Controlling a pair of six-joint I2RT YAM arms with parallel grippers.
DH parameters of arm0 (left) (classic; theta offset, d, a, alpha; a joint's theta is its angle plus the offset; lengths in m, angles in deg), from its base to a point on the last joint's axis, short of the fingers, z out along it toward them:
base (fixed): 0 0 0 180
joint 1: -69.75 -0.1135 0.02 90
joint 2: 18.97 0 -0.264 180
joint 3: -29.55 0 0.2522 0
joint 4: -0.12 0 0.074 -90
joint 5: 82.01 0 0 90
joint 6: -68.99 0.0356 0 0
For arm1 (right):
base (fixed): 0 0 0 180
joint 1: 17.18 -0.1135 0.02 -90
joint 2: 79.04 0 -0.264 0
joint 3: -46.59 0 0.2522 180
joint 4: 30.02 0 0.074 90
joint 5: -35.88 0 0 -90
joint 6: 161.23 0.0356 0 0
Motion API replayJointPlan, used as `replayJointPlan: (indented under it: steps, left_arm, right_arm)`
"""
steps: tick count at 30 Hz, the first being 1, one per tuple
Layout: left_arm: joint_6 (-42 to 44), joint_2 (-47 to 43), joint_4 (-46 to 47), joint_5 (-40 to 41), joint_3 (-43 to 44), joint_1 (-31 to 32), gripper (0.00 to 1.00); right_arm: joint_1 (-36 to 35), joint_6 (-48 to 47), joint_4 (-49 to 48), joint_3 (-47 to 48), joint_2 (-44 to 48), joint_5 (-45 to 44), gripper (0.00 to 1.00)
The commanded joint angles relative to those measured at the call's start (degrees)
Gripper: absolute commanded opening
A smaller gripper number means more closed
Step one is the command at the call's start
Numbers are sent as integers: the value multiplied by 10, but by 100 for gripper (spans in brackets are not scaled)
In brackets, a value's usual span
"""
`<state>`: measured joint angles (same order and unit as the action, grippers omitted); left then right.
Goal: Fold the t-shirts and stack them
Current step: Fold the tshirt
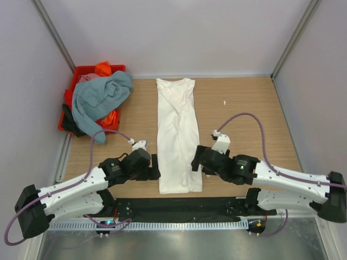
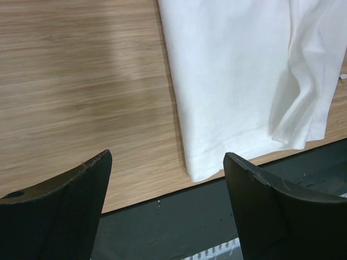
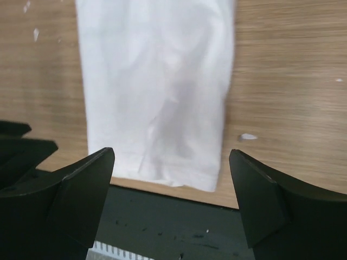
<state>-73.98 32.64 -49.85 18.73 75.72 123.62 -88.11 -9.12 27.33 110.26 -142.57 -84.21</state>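
The hem corner by the white speck (image 3: 210, 185) is below my right gripper and back from it, so I will next bring that gripper's open fingers down and back around the cloth.
A white t-shirt (image 1: 178, 135) lies folded into a long narrow strip down the middle of the wooden table, its hem at the near edge. No print shows on it. My left gripper (image 1: 154, 171) is open and empty just left of the hem; the shirt's near left corner (image 2: 203, 168) shows between its fingers. My right gripper (image 1: 196, 162) is open and empty at the hem's right side, above the shirt's near end (image 3: 162, 135). A grey-blue shirt (image 1: 100, 100) drapes over the red crate, with orange (image 1: 103, 68) and dark (image 1: 69, 122) cloth beside it.
The red plastic crate (image 1: 76, 73) stands at the table's far left corner. A black strip (image 1: 179, 208) runs along the near table edge between the arm bases. Small white specks (image 1: 224, 102) lie on the wood to the right. Walls enclose three sides.
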Motion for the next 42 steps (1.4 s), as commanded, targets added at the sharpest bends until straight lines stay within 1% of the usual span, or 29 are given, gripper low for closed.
replayJointPlan:
  steps: [1,2,3,4,6,9,10,13,18,21,22,24,25,26,27,28,29,30,34,35,38,42]
  left_arm:
    - [-32,20,53,8,-2,23,85]
    - [-37,39,61,4,-6,38,85]
    - [-62,69,95,5,-11,61,86]
    - [-62,78,95,5,-11,68,86]
    - [-76,95,112,9,-17,82,86]
    - [-104,117,118,22,-19,110,86]
    - [-115,121,118,25,-20,124,86]
    - [-131,135,118,39,-24,145,85]
    - [-155,145,117,57,-36,156,84]
    - [-163,142,118,69,-44,156,79]
    - [-164,140,119,72,-45,156,72]
    - [-165,140,119,80,-47,156,59]
    - [-163,141,121,81,-49,157,43]
    - [-161,142,126,82,-50,157,34]
    - [-156,144,129,82,-49,157,24]
    - [-155,145,129,83,-47,158,9]
    - [-154,147,129,85,-46,159,3]
    - [-153,145,128,87,-46,161,0]
    - [-159,135,113,98,-33,178,0]
    - [-163,132,95,103,-29,181,0]
    - [-168,126,68,114,-14,190,0]
    - [-169,104,44,120,5,198,0]
  right_arm:
    - [58,39,-59,-115,91,60,92]
    - [80,40,-68,-151,103,88,89]
    - [85,49,-89,-192,122,113,85]
    - [85,49,-89,-192,122,114,85]
    - [87,57,-108,-219,120,136,81]
    - [86,66,-162,-258,118,171,77]
    - [86,68,-175,-265,112,177,74]
    - [87,69,-207,-280,99,194,72]
    - [86,66,-250,-295,65,207,69]
    - [86,68,-258,-300,53,207,53]
    - [87,68,-258,-306,54,208,40]
    - [86,71,-255,-315,60,205,31]
    - [87,72,-255,-317,63,204,17]
    - [86,72,-251,-320,66,202,12]
    - [86,73,-250,-322,74,201,3]
    - [86,74,-248,-323,77,199,1]
    - [86,73,-237,-322,81,195,1]
    - [85,75,-229,-319,85,191,1]
    - [82,74,-164,-294,125,161,1]
    - [82,73,-137,-290,133,154,1]
    - [81,71,-108,-275,153,144,1]
    - [77,71,-93,-256,160,137,1]
